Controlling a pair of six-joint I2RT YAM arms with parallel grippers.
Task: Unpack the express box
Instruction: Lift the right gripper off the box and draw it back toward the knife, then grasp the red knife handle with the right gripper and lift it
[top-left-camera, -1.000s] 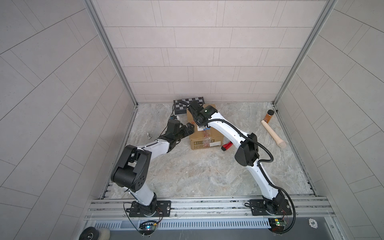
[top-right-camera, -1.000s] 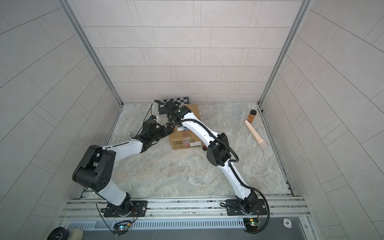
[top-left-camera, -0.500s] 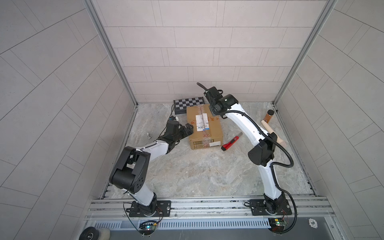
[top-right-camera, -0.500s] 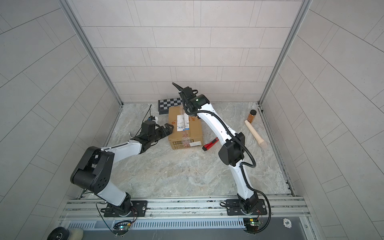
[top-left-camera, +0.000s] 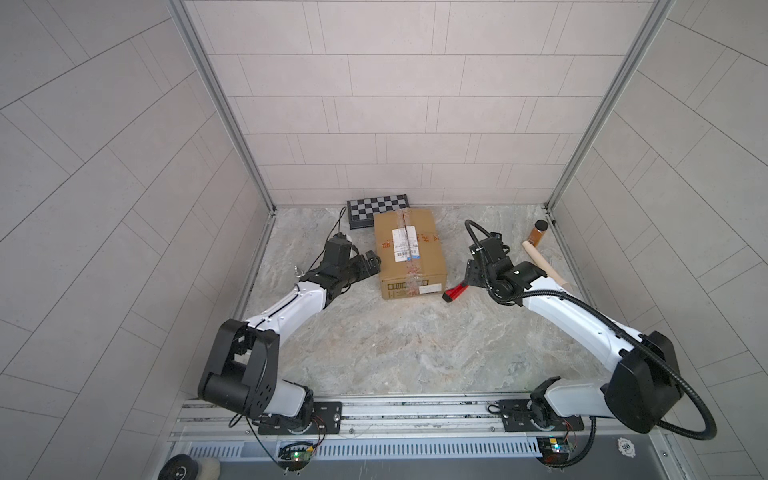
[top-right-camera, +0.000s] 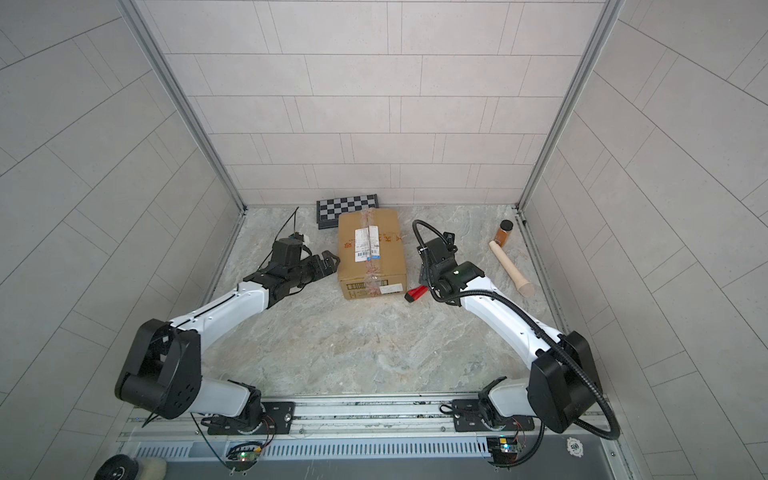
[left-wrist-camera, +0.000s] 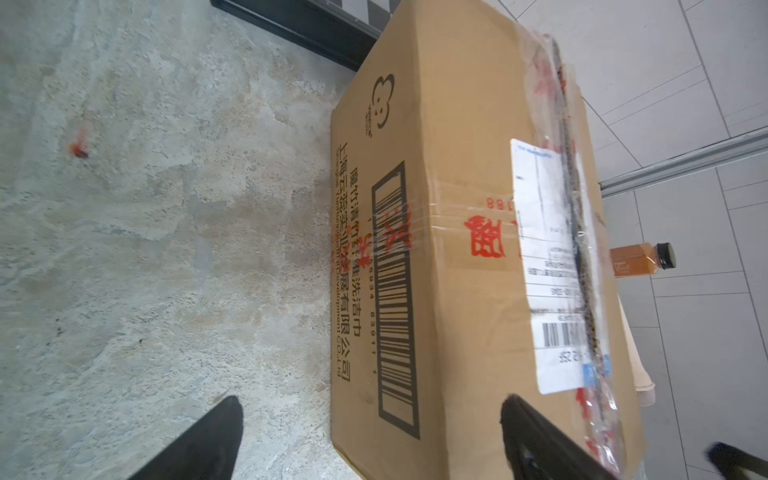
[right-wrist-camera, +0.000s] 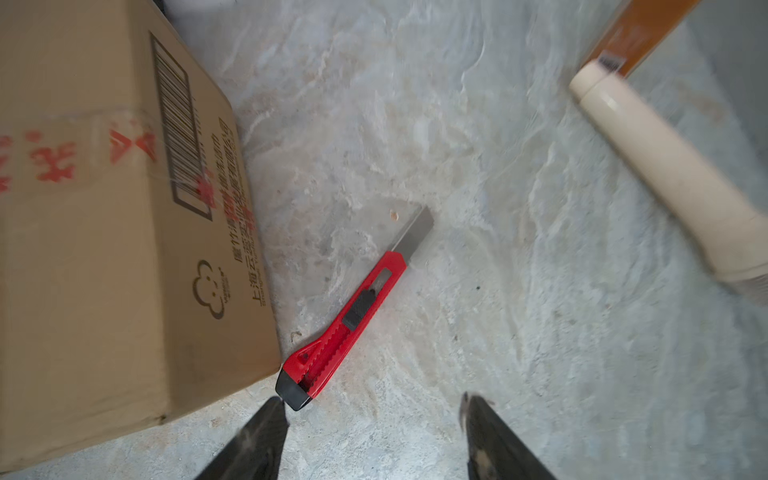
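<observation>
My right gripper will move down and toward the box (top-left-camera: 409, 253) to close around the knife's red handle (top-left-camera: 457, 292), because the handle is below my open fingers and closer to the box.
The express box (top-left-camera: 409, 253) (top-right-camera: 370, 253) is a brown carton with a white label, clear tape and red characters, standing on the stone floor. A dark ragged line runs along its taped top seam (left-wrist-camera: 582, 257). My left gripper (top-left-camera: 372, 264) (left-wrist-camera: 374, 415) is open at the box's left side, one finger low by the floor and one near the top edge. A red utility knife (top-left-camera: 455, 292) (right-wrist-camera: 349, 320) with its blade out lies by the box's near right corner (right-wrist-camera: 249, 365). My right gripper (top-left-camera: 473, 276) (right-wrist-camera: 372, 403) hangs open just above the knife's butt end, holding nothing.
A checkered board case (top-left-camera: 378, 206) lies behind the box against the back wall. A brown bottle (top-left-camera: 539, 232) and a pale wooden pestle (top-left-camera: 544, 266) lie at the right wall. A small metal piece (top-left-camera: 298, 272) sits near the left wall.
My right arm swung from over the box's top, up and across, down to the box's right side by the knife, and its jaws opened. The left arm drew back a little from the box.
</observation>
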